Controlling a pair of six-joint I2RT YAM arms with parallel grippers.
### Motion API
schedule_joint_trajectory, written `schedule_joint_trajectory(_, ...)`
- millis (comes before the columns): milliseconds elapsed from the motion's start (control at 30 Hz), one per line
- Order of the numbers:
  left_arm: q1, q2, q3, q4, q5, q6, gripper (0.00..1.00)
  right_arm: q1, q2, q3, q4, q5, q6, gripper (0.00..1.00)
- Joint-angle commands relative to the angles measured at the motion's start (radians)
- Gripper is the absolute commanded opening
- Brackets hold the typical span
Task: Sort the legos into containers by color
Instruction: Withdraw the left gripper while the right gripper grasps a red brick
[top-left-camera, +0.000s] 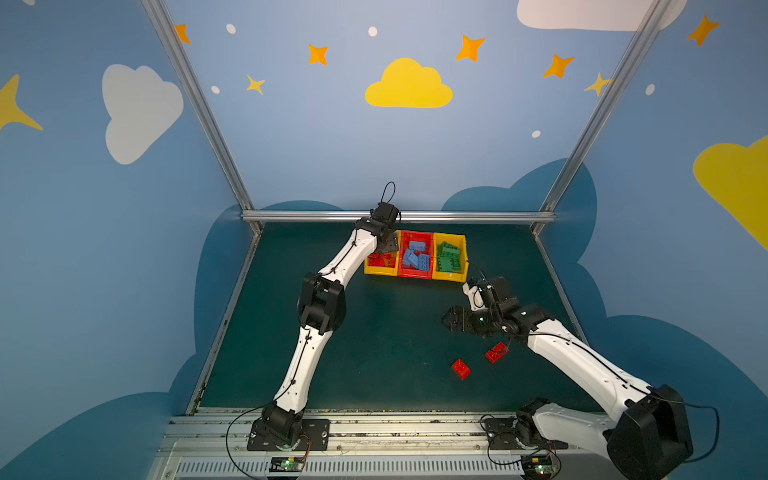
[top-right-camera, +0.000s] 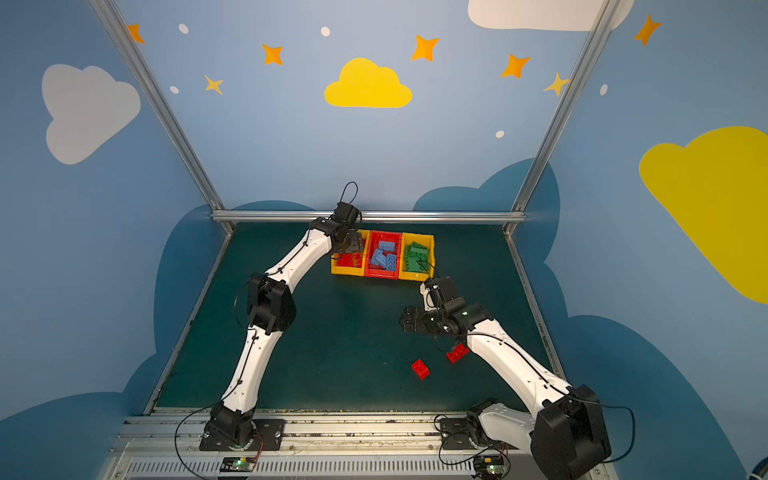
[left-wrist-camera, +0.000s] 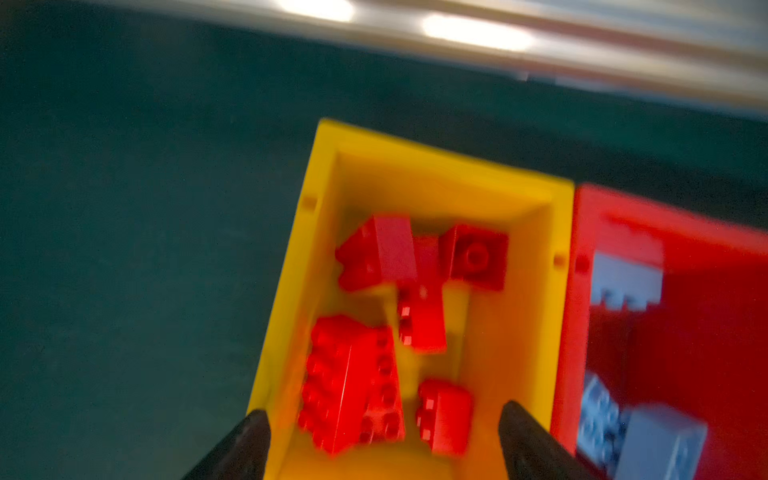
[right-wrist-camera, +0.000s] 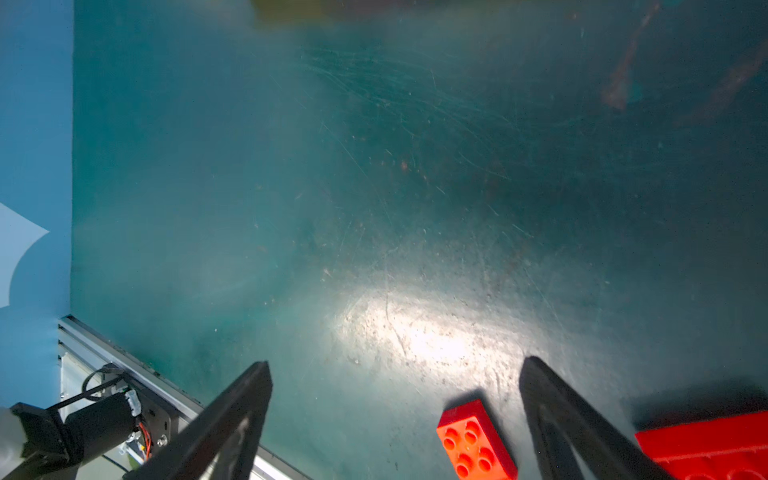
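I should pull my right gripper's fingers back toward the base and down to the small red lego (right-wrist-camera: 477, 444) below the gripper, and close them across the lego's studded body.
Three containers stand in a row at the back of the mat. The left yellow bin (top-left-camera: 380, 272) holds red legos (left-wrist-camera: 353, 382), the red bin (top-left-camera: 413, 274) holds blue legos (top-left-camera: 415, 257), and the right yellow bin (top-left-camera: 449, 276) holds green legos (top-left-camera: 449, 255). My left gripper (left-wrist-camera: 384, 409) hangs open over the left yellow bin (left-wrist-camera: 436, 162), with nothing between its fingers. My right gripper (right-wrist-camera: 397, 363) is open above the mat. A red lego (right-wrist-camera: 476, 442) lies below it near one finger, and another red lego (right-wrist-camera: 706, 449) lies outside the jaws. In both top views the two loose red legos (top-left-camera: 461, 368) (top-left-camera: 496, 352) lie at the front right.
A metal rail (top-left-camera: 399, 216) runs along the mat's back edge, just behind the bins. Blue walls close in the left and right sides. The right arm's forearm (top-left-camera: 573, 357) reaches over the mat next to the loose legos.
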Motion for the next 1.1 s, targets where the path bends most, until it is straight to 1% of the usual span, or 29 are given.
schedule_joint_trajectory(0, -0.022, -0.244, -0.278, 0.153, 0.04, -0.022, 0.95, 0.012, -0.018, -0.058, -0.063, 0.019, 0.019, 0.91)
schedule_joint_trajectory(33, -0.034, -0.326, -0.404, 0.212, 0.044, -0.035, 1.0, 0.021, -0.029, -0.083, -0.067, 0.028, 0.033, 0.91)
schedule_joint_trajectory(167, -0.072, -0.601, -0.851, 0.408, 0.099, -0.108, 1.0, 0.071, -0.079, -0.18, -0.07, 0.051, 0.074, 0.91)
schedule_joint_trajectory(267, -0.116, -0.772, -1.137, 0.511, 0.116, -0.154, 1.0, 0.105, -0.096, -0.235, -0.051, 0.054, 0.083, 0.91)
schedule_joint_trajectory(333, -0.153, -0.861, -1.286, 0.544, 0.099, -0.181, 1.0, 0.122, -0.095, -0.259, -0.043, 0.063, 0.089, 0.9)
schedule_joint_trajectory(433, -0.212, -0.979, -1.459, 0.547, 0.048, -0.223, 1.0, 0.139, -0.082, -0.287, -0.028, 0.065, 0.087, 0.9)
schedule_joint_trajectory(533, -0.248, -1.089, -1.573, 0.52, 0.002, -0.258, 1.0, 0.164, -0.065, -0.313, 0.005, 0.057, 0.095, 0.89)
schedule_joint_trajectory(633, -0.258, -1.189, -1.648, 0.501, -0.025, -0.273, 1.0, 0.201, -0.037, -0.325, 0.042, 0.062, 0.109, 0.88)
schedule_joint_trajectory(833, -0.258, -1.331, -1.711, 0.462, -0.062, -0.291, 1.0, 0.269, 0.032, -0.305, 0.079, 0.081, 0.119, 0.86)
schedule_joint_trajectory(1000, -0.258, -1.397, -1.76, 0.466, -0.081, -0.323, 1.0, 0.311, 0.076, -0.279, 0.069, 0.111, 0.12, 0.77)
schedule_joint_trajectory(1033, -0.257, -1.407, -1.77, 0.463, -0.086, -0.328, 1.0, 0.315, 0.088, -0.275, 0.063, 0.122, 0.123, 0.75)
schedule_joint_trajectory(1067, -0.257, -1.415, -1.777, 0.459, -0.087, -0.333, 1.0, 0.32, 0.1, -0.271, 0.056, 0.132, 0.124, 0.7)
